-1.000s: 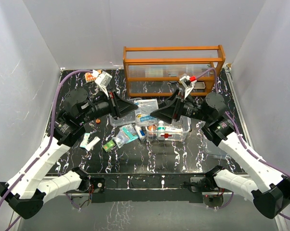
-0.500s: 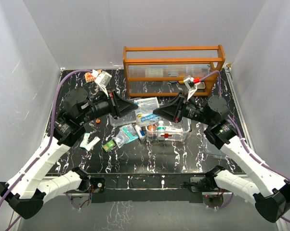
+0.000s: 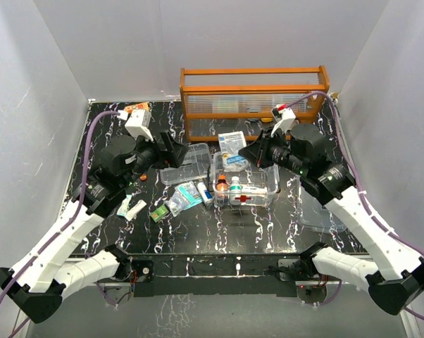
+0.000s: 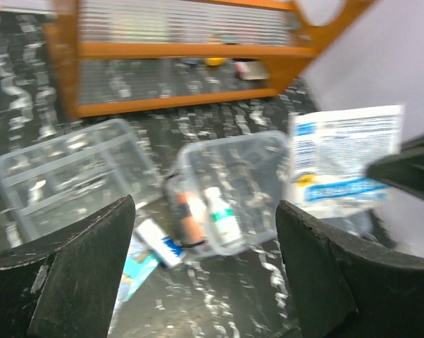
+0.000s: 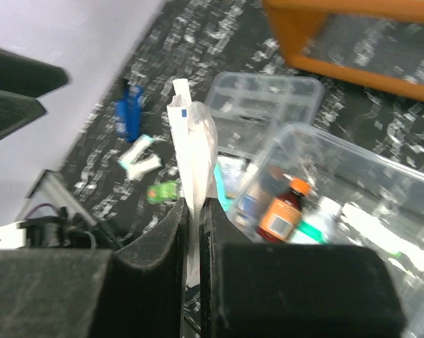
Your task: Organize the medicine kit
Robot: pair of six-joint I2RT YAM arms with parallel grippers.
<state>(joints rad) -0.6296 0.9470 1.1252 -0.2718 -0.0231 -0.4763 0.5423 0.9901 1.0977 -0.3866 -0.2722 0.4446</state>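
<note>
I should tip my right gripper down and lower it to let go of the sachet (image 3: 232,143) on the clear box's bottom (image 3: 256,176) next to the white bottle, because that part of the box is empty.
The medicine kit's clear box (image 3: 263,184) stands mid-table with a red cross on its near side. Inside are a brown bottle (image 5: 284,213) with an orange cap and a white bottle (image 4: 221,217). Its clear divided tray (image 3: 187,163) lies just left of it. My right gripper (image 3: 246,153) is shut on a white and blue sachet (image 3: 232,143) and holds it upright above the box's back left corner. In the right wrist view the sachet (image 5: 192,151) sticks up between the pressed fingers. My left gripper (image 3: 179,151) hovers open over the tray with nothing between its fingers (image 4: 82,271).
An orange wooden rack (image 3: 253,100) with clear panels stands at the back. Loose items lie left of the box: a teal packet (image 3: 189,193), a small white and blue box (image 3: 206,195), a green packet (image 3: 158,213) and a white tube (image 3: 131,208). A clear plastic piece (image 3: 309,208) lies at the right.
My left gripper has let go of the sachet, opened and drawn back left. My right gripper has shut on the sachet and carried it up and to the right.
</note>
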